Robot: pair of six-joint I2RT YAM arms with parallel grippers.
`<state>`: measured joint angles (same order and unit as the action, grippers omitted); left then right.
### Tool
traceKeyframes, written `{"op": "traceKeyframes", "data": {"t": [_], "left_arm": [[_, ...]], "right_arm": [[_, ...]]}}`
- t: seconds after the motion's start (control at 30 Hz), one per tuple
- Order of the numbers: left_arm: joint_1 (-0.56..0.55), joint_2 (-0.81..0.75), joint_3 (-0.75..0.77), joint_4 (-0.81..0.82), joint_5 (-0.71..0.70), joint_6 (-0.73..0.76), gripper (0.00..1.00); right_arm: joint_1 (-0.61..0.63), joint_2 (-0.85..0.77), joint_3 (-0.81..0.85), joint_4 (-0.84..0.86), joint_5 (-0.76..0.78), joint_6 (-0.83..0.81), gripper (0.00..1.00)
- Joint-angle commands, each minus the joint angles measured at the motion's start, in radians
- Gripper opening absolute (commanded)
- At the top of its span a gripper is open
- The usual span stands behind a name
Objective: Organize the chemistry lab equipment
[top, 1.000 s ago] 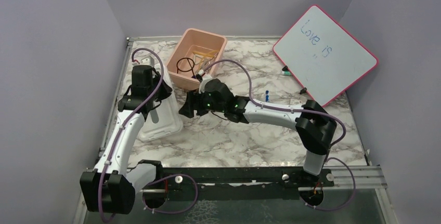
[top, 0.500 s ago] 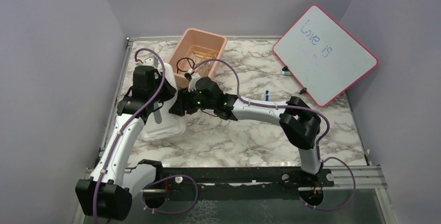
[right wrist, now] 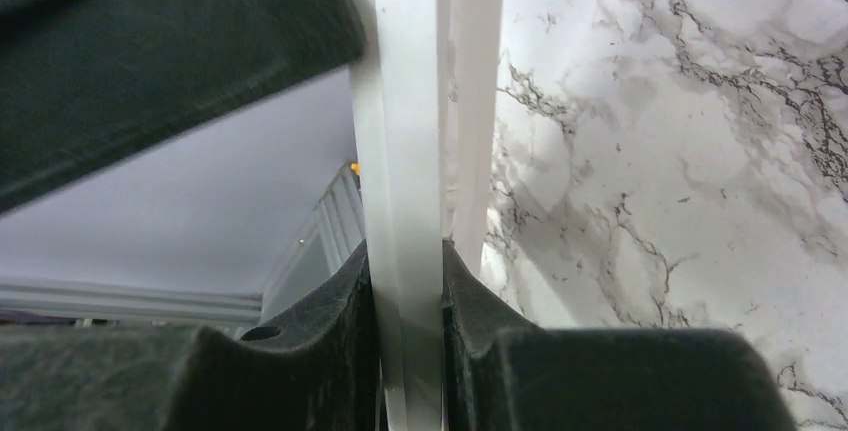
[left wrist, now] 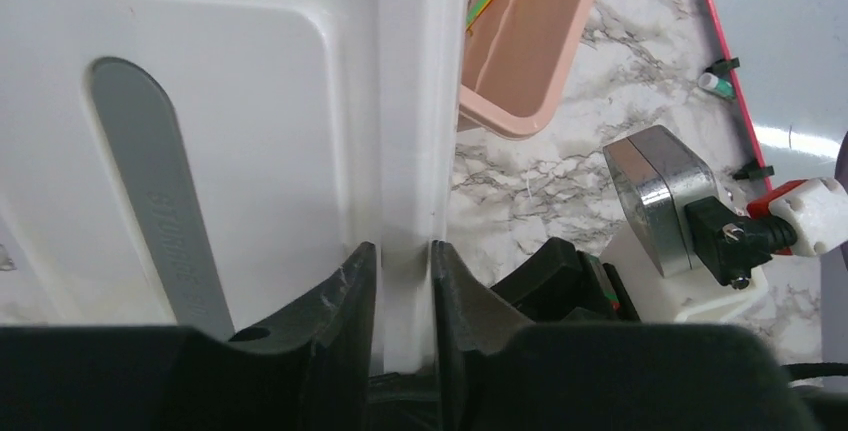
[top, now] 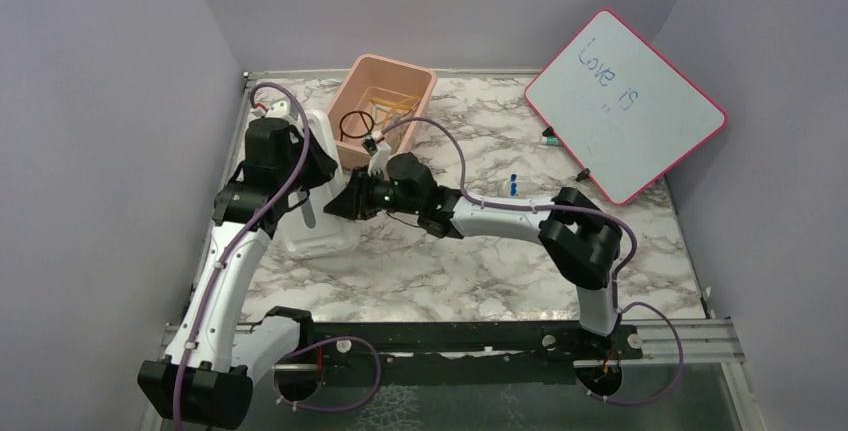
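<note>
The robot's right gripper should lift the white lid (top: 320, 236), carry it outward and lower it onto the pink tub (top: 400, 76) to let it go there, since the tub is open.
The white lid (top: 320, 236) is held nearly flat above the table beside the pink tub (top: 400, 76). My left gripper (top: 318, 166) holds its rim from above; in the left wrist view both fingers of that gripper (left wrist: 403, 251) lie against the rim of the lid (left wrist: 250, 101). From the right, my right gripper (top: 342, 206) grips the lid's near edge, and its wrist view shows the gripper (right wrist: 405, 256) shut on the thin white edge (right wrist: 410, 101). Inside the tub lie a black wire ring (top: 352, 127) and amber tubing (top: 388, 103). Tiny blue pieces (top: 512, 184) sit on the marble.
A red-framed whiteboard (top: 625, 101) leans at the back right. At its lower edge lie a green-tipped tool (top: 550, 136) and a small black piece (top: 583, 173). Purple walls close in on the left, back and right.
The lid has risen a little. My right gripper moved left and closed on its edge. The left arm lifted and swung toward the tub.
</note>
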<state>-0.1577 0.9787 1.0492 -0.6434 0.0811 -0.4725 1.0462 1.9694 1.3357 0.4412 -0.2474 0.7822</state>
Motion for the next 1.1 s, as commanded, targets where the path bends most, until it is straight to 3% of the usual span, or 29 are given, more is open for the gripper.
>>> {"op": "traceKeyframes", "data": {"t": [0.0,0.17,0.3,0.63,1.07], "left_arm": [[-0.003,-0.006,0.115,0.025,0.009,0.009,0.36],[-0.003,0.029,0.28,0.019,-0.015,0.036,0.66],[-0.003,0.07,0.421,0.014,-0.06,0.075,0.78],[-0.004,0.14,0.614,0.01,-0.154,0.137,0.82],[0.038,0.313,0.446,0.135,-0.097,0.107,0.82]], "right_arm": [[0.006,-0.093,-0.015,0.082,0.016,0.024,0.01],[0.006,-0.144,0.019,0.062,0.032,-0.004,0.01],[0.004,-0.159,0.064,0.033,0.048,-0.03,0.01],[-0.072,-0.208,0.093,0.02,0.151,0.021,0.01],[-0.291,-0.141,0.165,0.044,0.29,0.291,0.01]]}}
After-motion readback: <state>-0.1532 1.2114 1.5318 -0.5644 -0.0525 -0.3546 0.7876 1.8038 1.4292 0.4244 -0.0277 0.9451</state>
